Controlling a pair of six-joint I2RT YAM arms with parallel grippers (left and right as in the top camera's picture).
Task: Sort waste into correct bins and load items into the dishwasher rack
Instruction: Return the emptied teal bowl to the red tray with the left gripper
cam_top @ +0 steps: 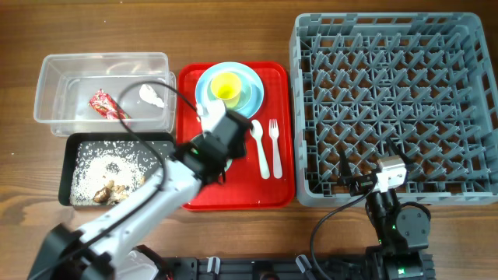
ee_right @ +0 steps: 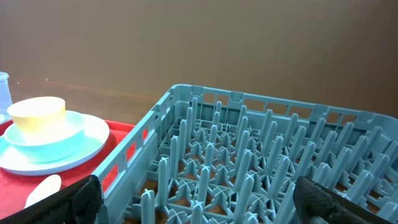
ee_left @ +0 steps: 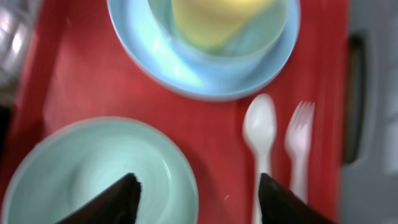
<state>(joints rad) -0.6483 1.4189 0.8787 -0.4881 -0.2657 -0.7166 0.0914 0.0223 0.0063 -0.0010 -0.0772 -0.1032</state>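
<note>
The robot needs to lift its right gripper across, past the rack's side, tip the fingers down and lower them onto the spoon's neck, which is near the middle in the overhead view.
My left gripper is open above the red tray, one finger over the pale green bowl, the other over the white spoon. The bowl is hidden under the arm in the overhead view. The white fork lies beside the spoon. The yellow cup sits in the small light-blue bowl on the large light-blue plate. My right gripper is open and empty over the front edge of the grey dishwasher rack.
The clear tub at the back left holds the red wrapper and white tissue. The black tray in front of it holds rice and brown bits. The red tray lies between the bins and the rack.
</note>
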